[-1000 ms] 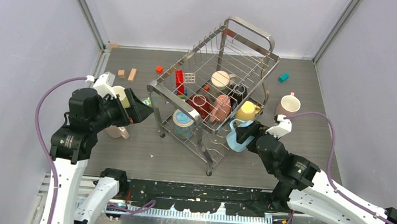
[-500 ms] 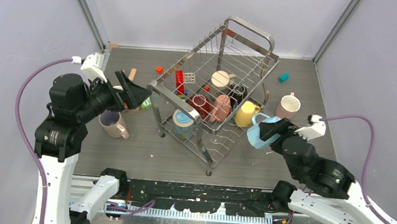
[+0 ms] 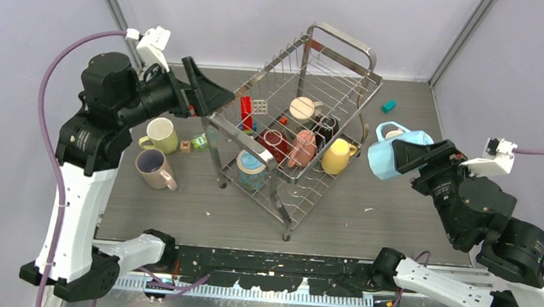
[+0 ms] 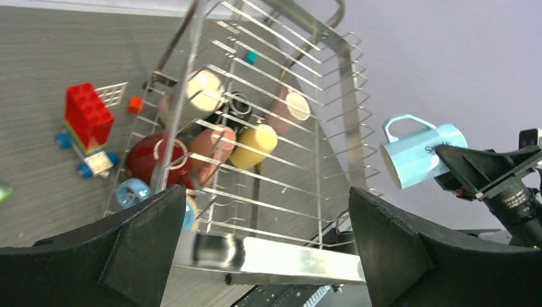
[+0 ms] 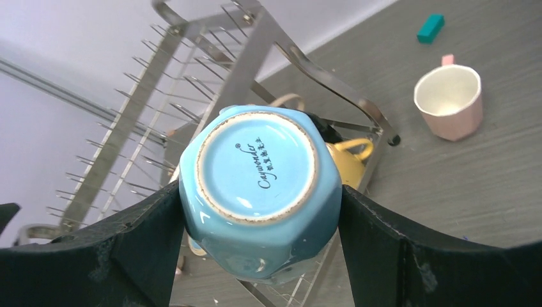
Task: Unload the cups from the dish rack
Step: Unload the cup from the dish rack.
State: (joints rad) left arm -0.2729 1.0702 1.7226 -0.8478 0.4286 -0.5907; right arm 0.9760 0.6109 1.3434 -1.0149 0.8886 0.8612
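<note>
My left gripper should swing over the rack (image 3: 243,140) next, onto the light blue cup's open rim (image 3: 376,169). The rim lies to the gripper's right in the top view and faces it.
The dish rack (image 3: 243,140) stands mid-table, upright on its feet. It holds dark red (image 3: 273,142), pink (image 3: 303,147), yellow (image 3: 337,156), cream (image 3: 302,108), black (image 3: 326,123) and blue-and-tan (image 3: 250,169) cups. My right gripper (image 3: 401,156) is shut on a light blue cup (image 3: 386,154), held in the air right of the rack with its base (image 5: 255,163) toward the wrist camera. My left gripper (image 3: 214,98) hangs open above the rack's left end, and the rim bar (image 4: 281,259) runs between its fingers (image 4: 147,236). A yellow-green cup (image 3: 161,135) and a mauve cup (image 3: 153,168) stand on the table at left.
A pink cup (image 5: 449,100) stands on the table right of the rack, near a teal block (image 5: 431,28). A red block tower (image 3: 246,111) and a small green block (image 3: 199,143) lie by the rack's left side. Grey walls close in on both sides.
My right gripper has lifted the light blue cup up and to the right, away from the rack's near corner. The left arm has risen from the table cups toward the rack's left end.
</note>
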